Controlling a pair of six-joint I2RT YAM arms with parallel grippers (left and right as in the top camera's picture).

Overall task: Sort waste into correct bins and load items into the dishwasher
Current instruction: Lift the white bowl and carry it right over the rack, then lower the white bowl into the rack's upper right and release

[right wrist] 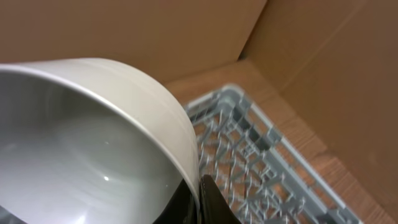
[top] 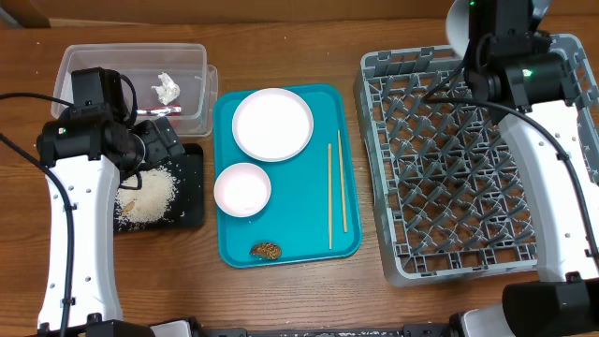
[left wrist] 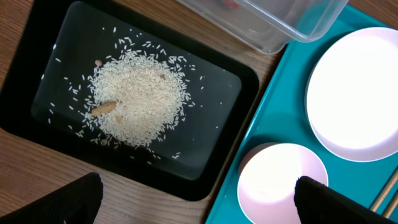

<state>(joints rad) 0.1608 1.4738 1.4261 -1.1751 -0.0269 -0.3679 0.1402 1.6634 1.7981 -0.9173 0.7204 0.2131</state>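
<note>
I will move my right gripper to the right in the overhead view and down to the rack's far corner point(top: 571, 67) point(right wrist: 231, 127), since it is empty, to release the bowl's rim.
My left gripper point(left wrist: 200, 202) hangs open above the near edge of the black tray point(left wrist: 217, 163), which holds a heap of rice point(left wrist: 140, 94). One of its fingertips point(left wrist: 320, 198) hides part of the small white bowl point(left wrist: 277, 183) in the left wrist view. My right gripper point(right wrist: 199, 194) is shut on the rim of a pale grey bowl point(right wrist: 93, 143), held above the far part of the grey dish rack point(top: 459, 168). The teal tray point(top: 290, 234) carries a white plate point(top: 272, 124), two chopsticks point(top: 329, 192) and a brown lump point(top: 267, 250). A tissue point(top: 167, 87) and a red-and-white wrapper point(top: 159, 110) lie in the clear tub point(top: 122, 65).
The clear tub stands behind the black tray, both left of the teal tray. The rack fills the right side of the wooden table. Cardboard walls rise behind the rack in the right wrist view.
</note>
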